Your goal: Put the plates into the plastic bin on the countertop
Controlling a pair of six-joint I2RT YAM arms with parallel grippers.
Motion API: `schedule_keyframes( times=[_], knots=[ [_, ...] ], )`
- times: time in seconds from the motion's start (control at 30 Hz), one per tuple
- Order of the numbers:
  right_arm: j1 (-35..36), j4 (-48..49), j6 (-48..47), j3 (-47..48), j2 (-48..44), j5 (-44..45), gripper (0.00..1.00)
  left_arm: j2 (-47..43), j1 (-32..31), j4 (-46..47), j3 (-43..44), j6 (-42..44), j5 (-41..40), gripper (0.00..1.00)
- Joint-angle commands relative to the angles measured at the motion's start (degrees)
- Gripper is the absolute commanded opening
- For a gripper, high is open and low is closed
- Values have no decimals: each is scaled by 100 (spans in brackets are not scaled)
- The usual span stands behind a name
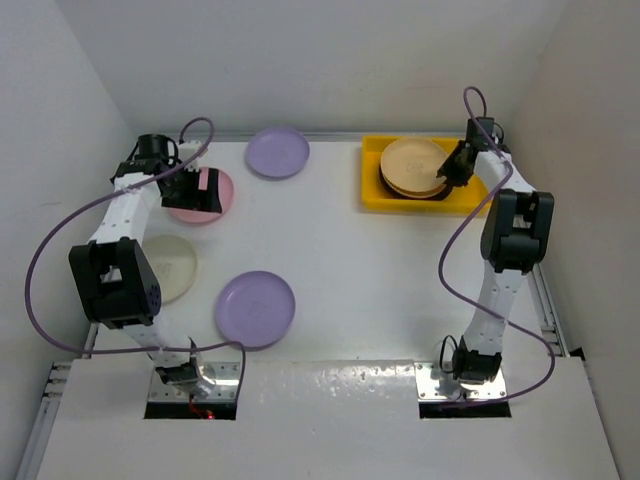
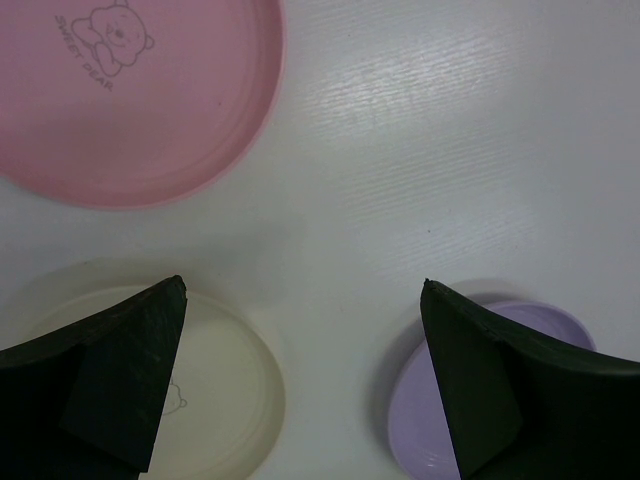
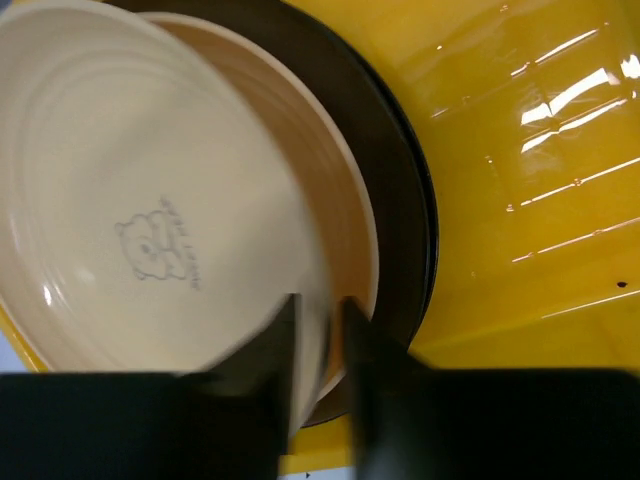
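The robot's left gripper will next move back and down onto the near lilac plate's far rim (image 1: 235,281) (image 2: 411,368), as that rim is below it and nearer the robot's base.
The yellow plastic bin (image 1: 372,196) sits at the far right of the white countertop (image 1: 350,250) and holds a stack of plates: dark-rimmed ones (image 3: 400,150) at the bottom and a tan one (image 3: 345,200) above. My right gripper (image 1: 450,170) is over the bin. Its jaws (image 3: 320,300) are opening at the rim of the top tan plate (image 3: 150,200), which is tilted over the stack. My left gripper (image 1: 198,190) is open and empty (image 2: 303,283), over the pink plate (image 1: 222,186). A cream plate (image 1: 172,265) and two lilac plates (image 1: 255,308) (image 1: 278,152) lie on the countertop.
White walls close in the back and both sides. The bin's right half (image 3: 520,150) is bare yellow floor. In the left wrist view the pink plate (image 2: 130,100), cream plate (image 2: 220,390) and near lilac plate (image 2: 420,410) surround a patch of countertop.
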Motion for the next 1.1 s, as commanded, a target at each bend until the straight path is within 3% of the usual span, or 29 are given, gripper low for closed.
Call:
schedule_keyframes(
  times=[0.0,0.03,0.07,0.17,0.33,0.4,0.53,0.7,0.87,1.0,1.03,1.07],
  knots=[
    [-1,338,-96,198,-114,47,36,-54,8,72,211,17,5,100],
    [-9,347,-166,259,-88,-23,64,-54,8,72,211,17,5,100],
    [-1,217,-271,399,34,-50,75,-54,8,72,211,78,5,100],
    [70,-390,-737,776,185,46,87,-54,-79,11,141,367,58,100],
    [254,-804,-1510,717,-147,792,91,-54,-851,-1251,-96,2383,725,100],
    [359,-699,-1722,376,-480,1039,91,-177,-1335,-1255,-840,2827,500,100],
    [597,-348,-1836,-486,-1580,1040,91,-72,-2099,-1064,-1606,2874,69,98],
    [1000,145,-1784,-1811,-2748,760,91,174,-2355,-122,-2162,2197,-1031,86],
    [1640,408,-1556,-2587,-3610,575,91,253,-2540,388,-2346,1994,-1418,63],
    [2020,558,-1836,-3149,-3849,233,87,324,-2541,380,-2347,1994,-1103,43],
    [2151,602,-1933,-3220,-3919,110,87,376,-2541,328,-2347,1994,-980,29],
    [2188,750,-2021,-3291,-3937,-814,87,376,-2489,162,-2207,1994,-692,20]
  ],
)
